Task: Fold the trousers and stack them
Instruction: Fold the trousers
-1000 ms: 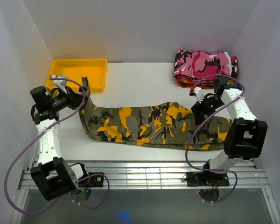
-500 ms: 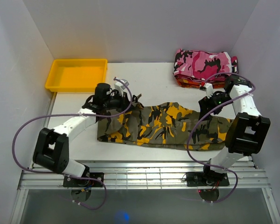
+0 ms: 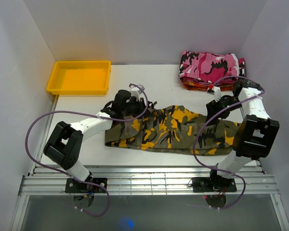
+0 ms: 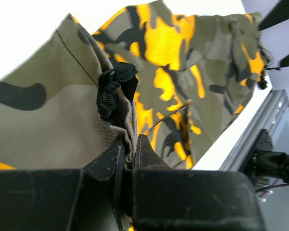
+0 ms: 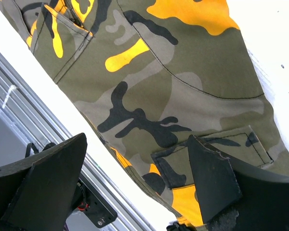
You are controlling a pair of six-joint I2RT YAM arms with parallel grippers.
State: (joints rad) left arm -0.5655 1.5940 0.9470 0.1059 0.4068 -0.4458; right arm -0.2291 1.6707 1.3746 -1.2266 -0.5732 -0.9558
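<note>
The left gripper should next lower the folded end of the trousers, which still hangs from its fingers, back toward the right in the top view, onto the trousers' middle (image 3: 177, 118) (image 4: 165, 47).
The camouflage trousers (image 3: 183, 129) lie lengthwise across the table, olive, black and yellow-orange, their left end lifted and folded over to the right. My left gripper (image 3: 143, 105) is shut on that end's cloth edge, a black drawstring bunched beside the fingers (image 4: 149, 156) in the left wrist view. The trousers (image 4: 192, 62) hang below it. My right gripper (image 3: 213, 109) is open and empty, held above the waist part of the trousers (image 5: 183, 96), with a back pocket between its fingers (image 5: 209, 175).
A yellow tray (image 3: 79, 77) stands at the back left. A folded pink, white and black camouflage garment (image 3: 211, 65) lies on an orange-red one at the back right. A metal rail (image 3: 149, 180) runs along the table's near edge.
My left gripper has carried the trousers' left end from the far left toward the middle, folding the leg over. My right gripper rose slightly off the waist and moved right.
</note>
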